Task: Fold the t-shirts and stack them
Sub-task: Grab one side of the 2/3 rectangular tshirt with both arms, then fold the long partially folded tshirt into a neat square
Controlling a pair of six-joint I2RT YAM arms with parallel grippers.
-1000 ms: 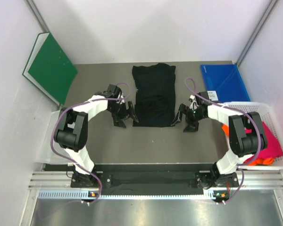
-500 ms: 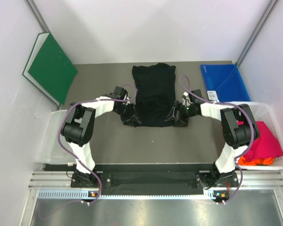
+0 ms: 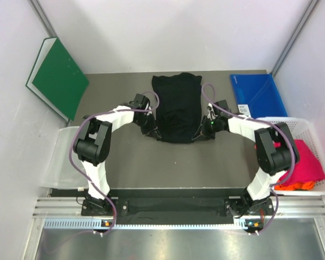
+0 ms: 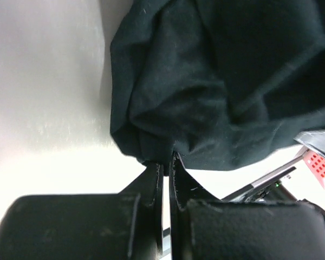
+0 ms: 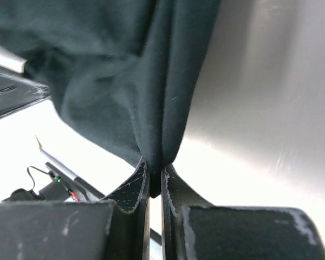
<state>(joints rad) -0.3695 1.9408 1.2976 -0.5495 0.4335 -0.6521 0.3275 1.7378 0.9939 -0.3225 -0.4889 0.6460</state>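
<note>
The right gripper lifts the black t-shirt's near corner next, outward and down onto the t-shirt's far end point(image 3: 194, 80) to release, as the black t-shirt point(image 3: 176, 107) still lies long.
A black t-shirt point(image 3: 176, 107) lies lengthwise in the middle of the table, folded to a narrow strip. My left gripper point(image 3: 154, 130) is shut on its near left corner; in the left wrist view the black cloth point(image 4: 206, 86) bunches just above the closed fingertips point(image 4: 151, 176). My right gripper point(image 3: 199, 132) is shut on the near right corner, and the right wrist view shows a fold of the shirt point(image 5: 151, 108) pinched between its fingertips point(image 5: 172, 181). A magenta-pink t-shirt point(image 3: 306, 162) and an orange one point(image 3: 292, 186) lie in the basket at right.
A white lattice basket point(image 3: 319, 142) stands at the right edge. A blue folder point(image 3: 258, 95) lies at the back right. A green board point(image 3: 58, 77) leans on the left wall. A clear tub point(image 3: 58, 160) sits at the left.
Both grippers moved inward to the shirt's near corners and shut on the cloth. The shirt's near edge has pulled up a little.
</note>
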